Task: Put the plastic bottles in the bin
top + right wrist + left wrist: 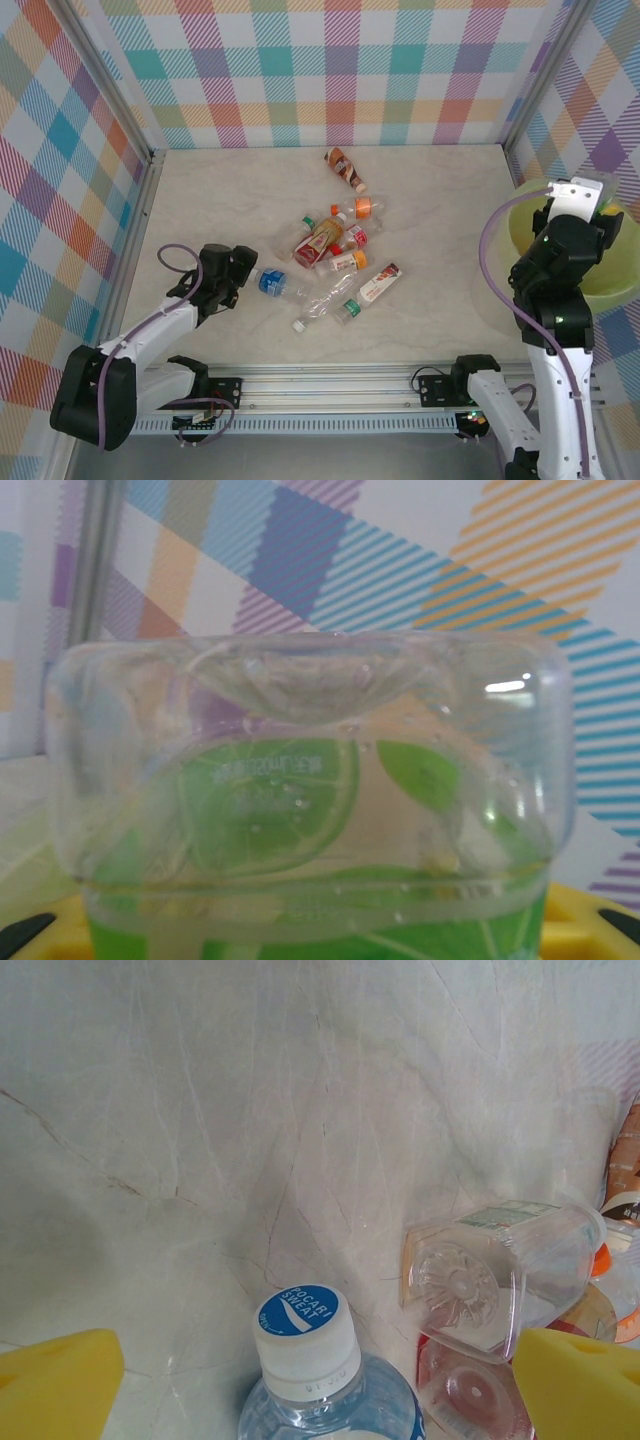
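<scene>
The bin's open top (618,264) is beneath the clear bottle, so next I will move my right gripper toward the checked wall beside the bin and let go over its opening.
Several plastic bottles (330,255) lie in a loose heap mid-table, and a brownish one (345,168) lies apart, farther back. My left gripper (237,276) is open at the heap's left end. Its yellow fingertips (55,1385) stand on either side of the white, blue-topped cap of a clear blue-labelled bottle (305,1345), without touching it. My right gripper (598,205) is raised over the pale yellow-green bin (612,268) at the right edge. It is shut on a clear bottle with a green lime label (300,800), whose base faces the camera.
Checked walls with metal posts enclose the table on three sides. Two clear bottles (495,1280) lie base-on just right of the left fingers. The right arm (555,290) hides part of the bin. Bare marble tabletop (200,190) stretches behind the left gripper.
</scene>
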`<state>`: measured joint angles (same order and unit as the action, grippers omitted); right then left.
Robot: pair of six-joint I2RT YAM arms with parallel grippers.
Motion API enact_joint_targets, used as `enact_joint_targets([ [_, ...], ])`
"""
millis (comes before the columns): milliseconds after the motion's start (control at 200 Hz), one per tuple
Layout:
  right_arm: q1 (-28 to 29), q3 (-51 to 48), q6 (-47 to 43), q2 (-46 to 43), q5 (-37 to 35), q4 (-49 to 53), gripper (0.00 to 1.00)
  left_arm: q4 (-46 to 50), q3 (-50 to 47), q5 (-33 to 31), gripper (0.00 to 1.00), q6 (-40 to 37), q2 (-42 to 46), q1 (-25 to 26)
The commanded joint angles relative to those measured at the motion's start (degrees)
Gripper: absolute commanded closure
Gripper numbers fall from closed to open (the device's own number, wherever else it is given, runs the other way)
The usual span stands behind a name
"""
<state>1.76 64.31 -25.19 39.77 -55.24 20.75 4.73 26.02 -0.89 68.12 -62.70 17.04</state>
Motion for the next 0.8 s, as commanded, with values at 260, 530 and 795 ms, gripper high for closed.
enact_joint_targets([
  [260,-17.53,-5.23,8.51,4.34,1.89,-0.06,0.53,2.27,4.27,0.69,0.00,-1.80,-1.41,-0.69],
  [530,-22.17,-6.36,12.43,6.88,1.87,1.51,0.18,2.21,4.04,1.37,0.00,-1.66,-1.42,-0.69],
  [795,-22.01,-0.10,21.18,9.71,7.28,13.69,0.01,3.66,5.81,3.42,0.00,-3.76,-3.26,-0.69],
])
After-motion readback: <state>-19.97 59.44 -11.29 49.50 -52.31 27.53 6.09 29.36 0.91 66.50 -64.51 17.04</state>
